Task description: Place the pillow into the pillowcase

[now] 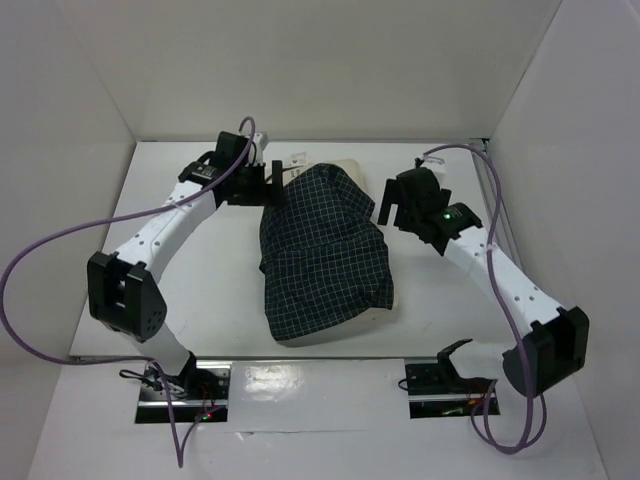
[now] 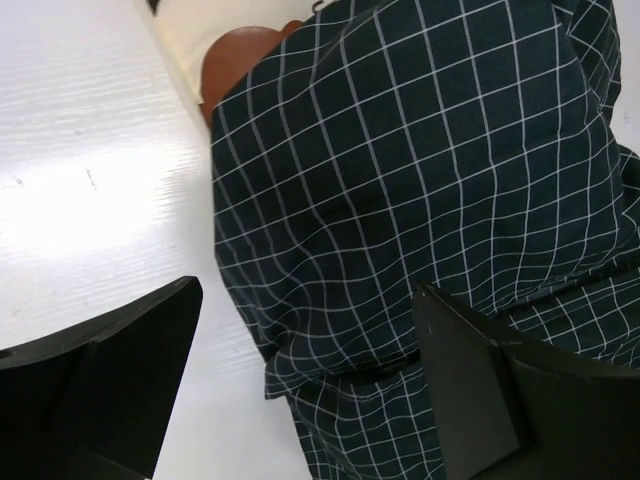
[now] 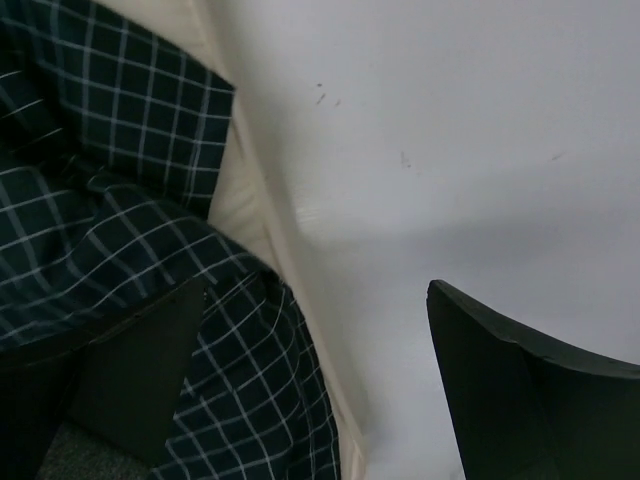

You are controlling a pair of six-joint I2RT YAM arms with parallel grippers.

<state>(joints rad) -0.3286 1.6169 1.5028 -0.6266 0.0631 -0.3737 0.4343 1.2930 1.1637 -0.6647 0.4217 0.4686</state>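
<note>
The pillow's reddish mark [image 2: 235, 55] is bare, so my left gripper needs to move down toward the right in the top view, onto the pillowcase's edge [image 2: 247, 135] beside that mark.
The pillowcase [image 1: 322, 245], dark with a thin white check, lies draped over the cream pillow [image 1: 345, 326], which shows at its near edge and far end. A small white tag [image 1: 297, 157] lies at the far end. My left gripper [image 1: 270, 186] is open at the pillowcase's far left corner. In the left wrist view the gripper [image 2: 310, 385] has its jaws wide apart over a fold of pillowcase [image 2: 420, 180], with the pillow's reddish mark [image 2: 235, 55] beyond. My right gripper [image 1: 396, 205] is open at the far right side. In its wrist view the gripper [image 3: 320, 385] straddles the pillow edge [image 3: 250, 200] and pillowcase [image 3: 100, 200].
White walls [image 1: 80, 100] enclose the white table [image 1: 200, 300] on three sides. Purple cables [image 1: 40, 250] loop from both arms. Two metal base mounts [image 1: 185, 395] sit at the near edge.
</note>
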